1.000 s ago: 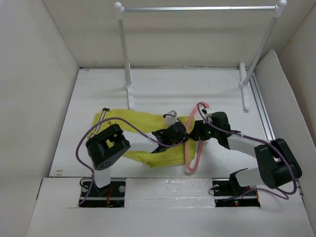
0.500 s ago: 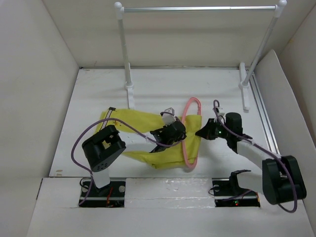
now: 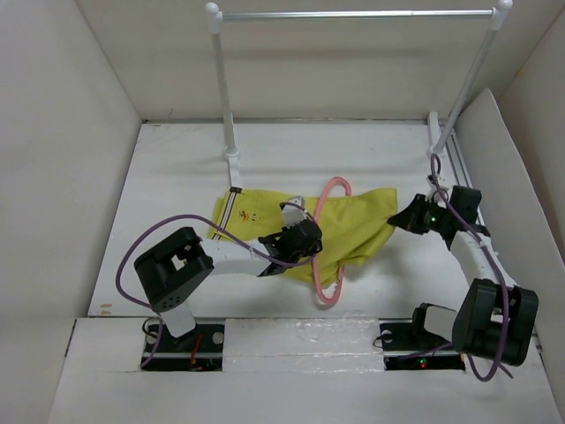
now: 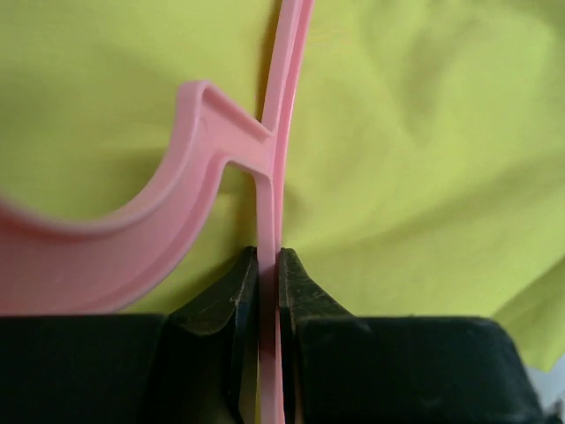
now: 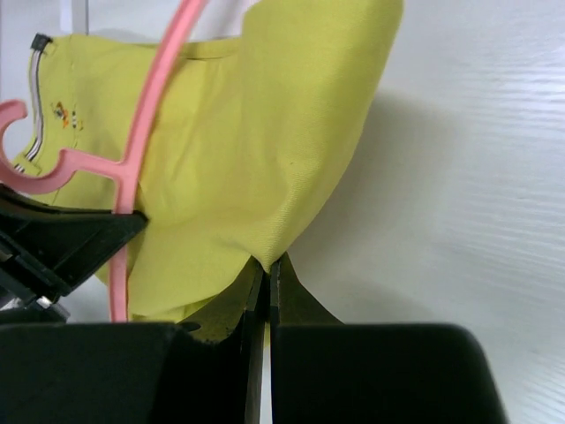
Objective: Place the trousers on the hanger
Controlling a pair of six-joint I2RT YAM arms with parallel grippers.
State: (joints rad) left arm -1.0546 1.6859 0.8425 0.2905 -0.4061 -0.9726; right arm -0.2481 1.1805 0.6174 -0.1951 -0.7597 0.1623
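I need to pull my right gripper over the bare tabletop to its right in the top view, draw the bunched cloth straight, and release the cloth's edge.
The mustard yellow-green trousers [image 3: 265,216] lie across the middle of the table, striped waistband [image 3: 231,212] to the left. The pink hanger [image 3: 328,265] stands on edge across them, and the cloth runs past it to the right. My left gripper [image 3: 305,240] is shut on the hanger's thin bar [image 4: 274,132], with yellow cloth [image 4: 424,132] behind it. My right gripper [image 3: 408,218] is shut on the trousers' right edge [image 5: 282,177], its tips [image 5: 267,263] pinching a fold well above the white table. The hanger [image 5: 150,115] and its hook show at the left of the right wrist view.
A white-posted rack [image 3: 225,115] with a metal rail [image 3: 353,15] stands at the back. A metal track [image 3: 468,194] runs along the table's right side beside a slanted white panel. White walls enclose the table left, back and right.
My right gripper went from open to shut on the trousers' edge and drew the cloth to the right past the hanger. The trousers shifted right; the left gripper kept hold of the hanger.
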